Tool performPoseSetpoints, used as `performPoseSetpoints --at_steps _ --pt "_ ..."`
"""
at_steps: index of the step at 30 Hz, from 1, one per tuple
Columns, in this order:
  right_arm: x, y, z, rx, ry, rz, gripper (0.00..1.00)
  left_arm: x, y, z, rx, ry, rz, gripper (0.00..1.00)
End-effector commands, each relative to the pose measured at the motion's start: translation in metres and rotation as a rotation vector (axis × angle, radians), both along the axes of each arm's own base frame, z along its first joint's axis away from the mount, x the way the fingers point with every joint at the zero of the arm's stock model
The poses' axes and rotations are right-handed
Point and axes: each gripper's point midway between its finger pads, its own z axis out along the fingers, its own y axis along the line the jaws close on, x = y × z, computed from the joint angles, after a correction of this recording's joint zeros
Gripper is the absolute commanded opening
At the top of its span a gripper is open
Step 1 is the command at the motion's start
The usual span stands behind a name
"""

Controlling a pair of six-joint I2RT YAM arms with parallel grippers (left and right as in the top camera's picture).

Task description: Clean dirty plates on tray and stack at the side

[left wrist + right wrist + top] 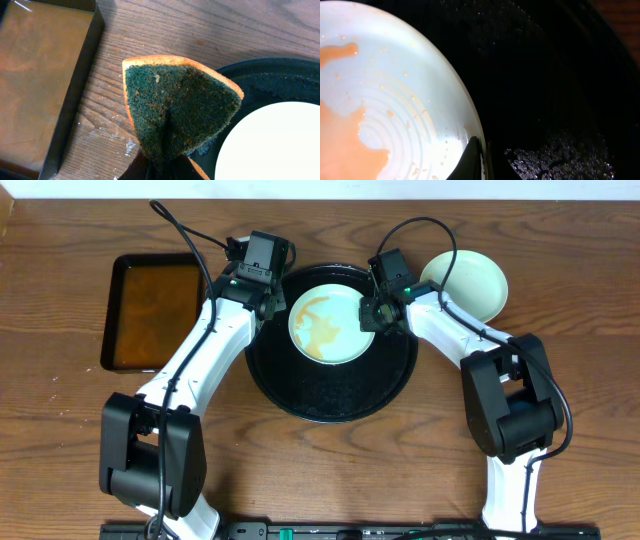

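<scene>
My right gripper should rise and tilt the plate's rim up, but the plate will then slip out and drop back onto the black tray, as only its rim is between my fingertips.
One pale mint-blue plate (325, 325) smeared with orange-brown sauce lies in the black tray (330, 408). My right gripper (378, 315) pinches its right rim; in the right wrist view the gripper (482, 152) is shut on the plate (395, 100) edge, one finger on top and one outside, over the wet tray (545, 75). My left gripper (266, 298) hovers at the tray's upper-left rim, shut (162, 167) on a folded green-and-orange sponge (180, 107). The sponge hangs over the wood just left of the tray (270, 80) and plate (275, 145).
A rectangular black pan (155, 310) of brownish liquid sits left of the tray, close beside the sponge (40, 85). A clean pale plate (468, 280) rests on the table at the tray's upper right, behind the right arm.
</scene>
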Motion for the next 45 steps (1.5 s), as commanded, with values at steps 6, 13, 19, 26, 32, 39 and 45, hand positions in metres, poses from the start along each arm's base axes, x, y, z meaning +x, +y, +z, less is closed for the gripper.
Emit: performPoseSetpoints --at_steps 6,13,19,26,32,39,45 --pt "0.004 0.0 0.031 0.025 -0.05 -0.061 0.01 -0.001 0.004 -0.003 0.019 0.003 0.02 0.09" --pt "0.018 -0.025 0.104 -0.154 -0.28 -0.043 0.01 -0.001 0.004 -0.003 0.019 0.003 0.02 0.1" --pt "0.013 -0.025 0.146 -0.244 -0.397 -0.033 0.01 -0.001 0.004 -0.003 0.019 0.003 0.02 0.1" --pt "0.008 -0.028 0.165 -0.441 -0.497 -0.052 0.01 -0.001 0.004 -0.003 0.019 0.003 0.02 0.1" --pt "0.004 -0.032 0.188 -0.644 -0.589 -0.058 0.01 -0.001 0.004 -0.003 0.019 0.003 0.02 0.1" --pt "0.0 -0.024 0.198 -0.726 -0.629 -0.013 0.01 -0.001 0.004 -0.003 0.019 0.003 0.02 0.1" --pt "-0.001 -0.029 0.17 -0.524 -0.516 -0.08 0.09 -0.001 0.004 -0.003 0.019 0.004 0.02 0.1"
